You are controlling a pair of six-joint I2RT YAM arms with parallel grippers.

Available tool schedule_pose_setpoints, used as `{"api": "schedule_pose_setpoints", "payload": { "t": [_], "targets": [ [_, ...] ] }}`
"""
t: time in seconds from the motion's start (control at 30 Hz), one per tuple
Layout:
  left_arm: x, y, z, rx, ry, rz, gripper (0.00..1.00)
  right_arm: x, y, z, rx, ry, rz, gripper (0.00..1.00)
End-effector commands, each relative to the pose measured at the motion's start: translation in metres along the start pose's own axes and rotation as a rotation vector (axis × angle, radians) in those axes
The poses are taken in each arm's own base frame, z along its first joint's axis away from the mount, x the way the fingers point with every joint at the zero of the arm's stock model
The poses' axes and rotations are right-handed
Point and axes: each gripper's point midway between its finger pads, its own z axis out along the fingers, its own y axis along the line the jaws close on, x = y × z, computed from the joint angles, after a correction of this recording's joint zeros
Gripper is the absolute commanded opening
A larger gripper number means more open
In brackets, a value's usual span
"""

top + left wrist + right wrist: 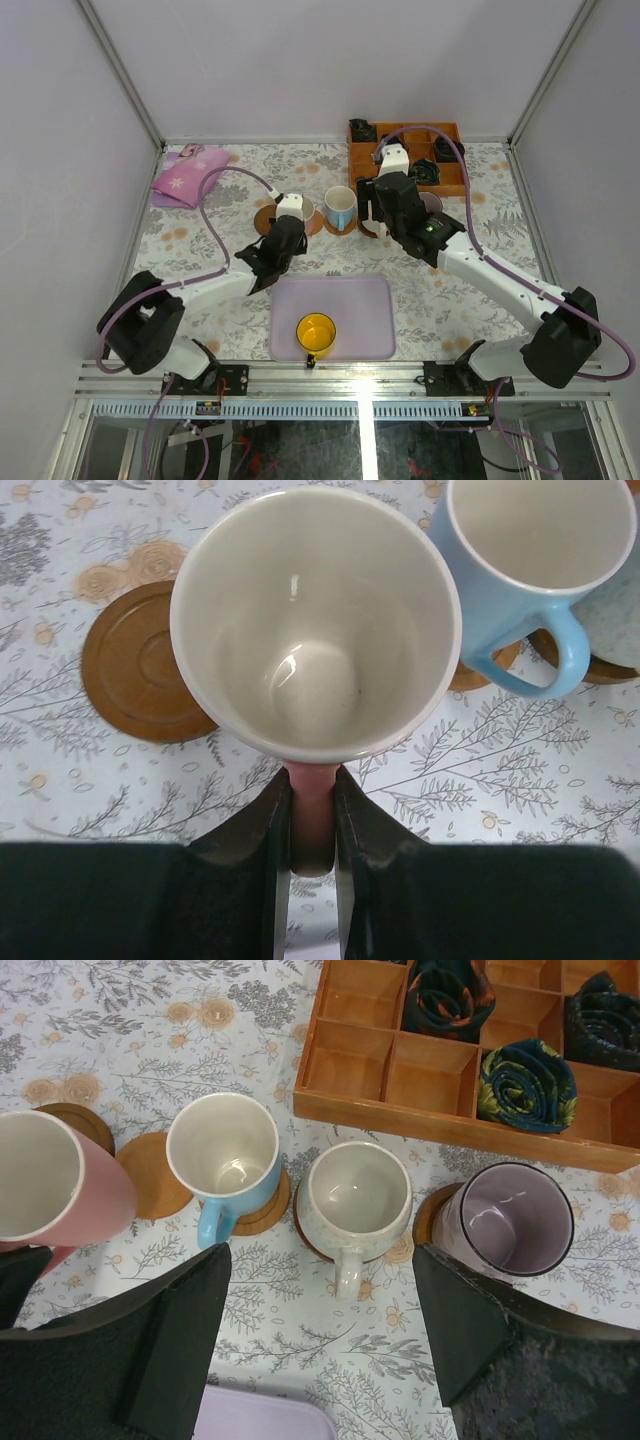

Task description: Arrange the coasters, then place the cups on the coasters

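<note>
The left gripper moves outward and down next to release the pink-handled cup on the bare coaster by the light blue cup (316, 223), which lies outward and below.
My left gripper (312, 780) is shut on the pink handle of a pink cup (315, 620), which it holds upright beside a bare coaster (140, 665). In the right wrist view this cup (50, 1185) hangs over two bare coasters (155, 1175). The light blue cup (225, 1155), the cream-white cup (360, 1195) and the pale purple cup (515, 1215) each stand on a coaster in a row. My right gripper (320, 1260) is open just in front of the cream-white cup, holding nothing. The yellow cup (316, 333) stands in the lavender tray (370, 300).
The orange-brown compartment box (405, 155) with rolled dark cloths sits at the back right, close behind the row of cups. A pink folded cloth (190, 175) lies at the back left. The lavender tray lies at the near edge between the arm bases.
</note>
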Motion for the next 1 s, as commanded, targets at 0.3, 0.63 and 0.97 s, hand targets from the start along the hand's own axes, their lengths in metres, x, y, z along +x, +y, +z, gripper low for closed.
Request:
{"api": "schedule_pose_setpoints", "payload": {
  "t": [0.3,0.63,0.97],
  "targets": [
    [-0.086,-0.014,0.036,0.077,-0.243,-0.11,0.0,-0.028,-0.003,0.008,0.038,-0.074,-0.019,0.8],
    [-0.073,-0.023,0.052,0.11,-0.176,-0.086,0.0,-0.031,-0.003,0.012,0.045,-0.079,-0.021,0.8],
    [-0.058,-0.023,0.062,0.094,-0.131,-0.069,0.0,-0.025,-0.002,0.016,0.04,-0.064,-0.022,0.8]
  ]
}}
